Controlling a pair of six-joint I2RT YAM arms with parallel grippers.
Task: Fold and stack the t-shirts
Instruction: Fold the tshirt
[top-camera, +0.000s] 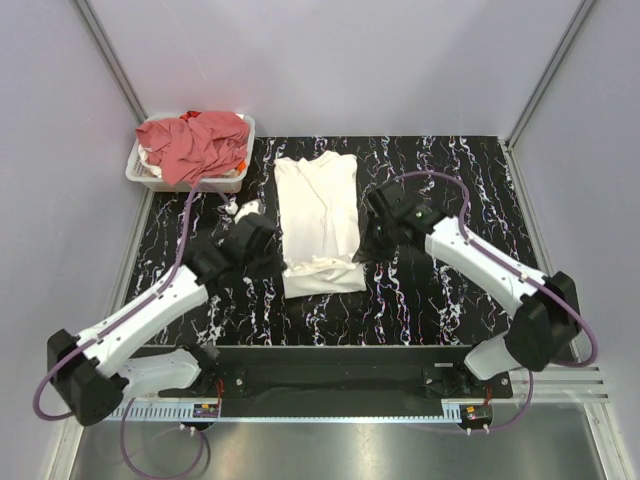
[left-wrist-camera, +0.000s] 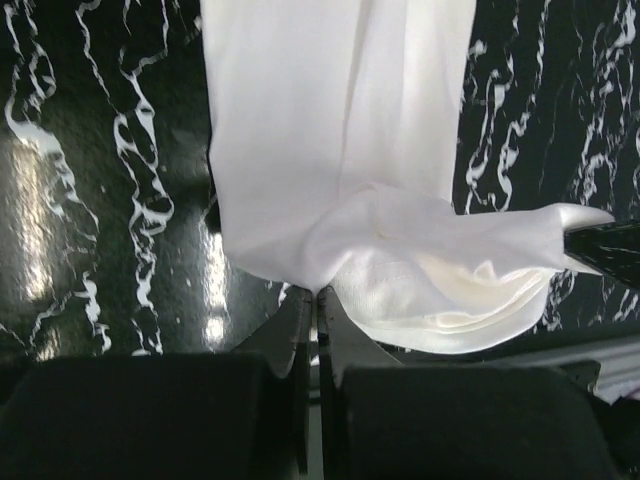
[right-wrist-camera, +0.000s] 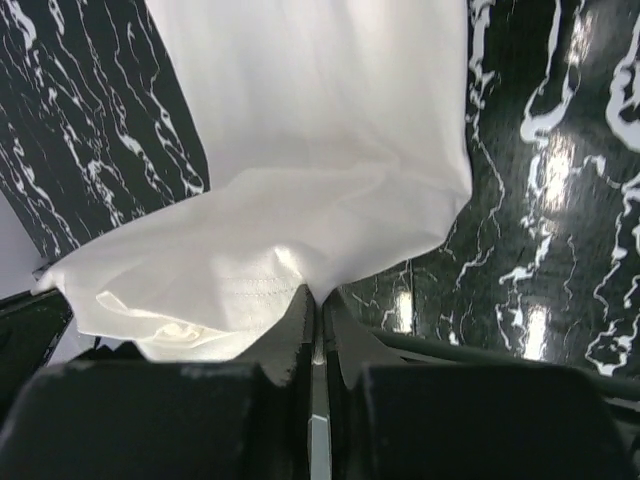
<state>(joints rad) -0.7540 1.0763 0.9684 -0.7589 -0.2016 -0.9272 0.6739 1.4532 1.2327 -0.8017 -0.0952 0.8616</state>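
Observation:
I need to carry the shirt corner pinched in my right gripper outward next and down onto the shirt's flat far part (top-camera: 346, 207) and release it there, because the shirt's near end is only partly folded.
A white t-shirt (top-camera: 318, 215) lies folded lengthwise into a narrow strip on the black marbled table (top-camera: 440, 310). Its near end is lifted and curled over. My left gripper (top-camera: 280, 262) is shut on the near left corner of the white shirt (left-wrist-camera: 330, 150); the pinch shows in the left wrist view (left-wrist-camera: 318, 292). My right gripper (top-camera: 362, 252) is shut on the near right corner (right-wrist-camera: 318, 292) of the white shirt (right-wrist-camera: 310, 130). Salmon-red t-shirts (top-camera: 195, 143) are heaped in a white basket (top-camera: 238, 182) at the far left.
Grey walls with metal posts close off the back and sides. The table's near edge carries both arm bases.

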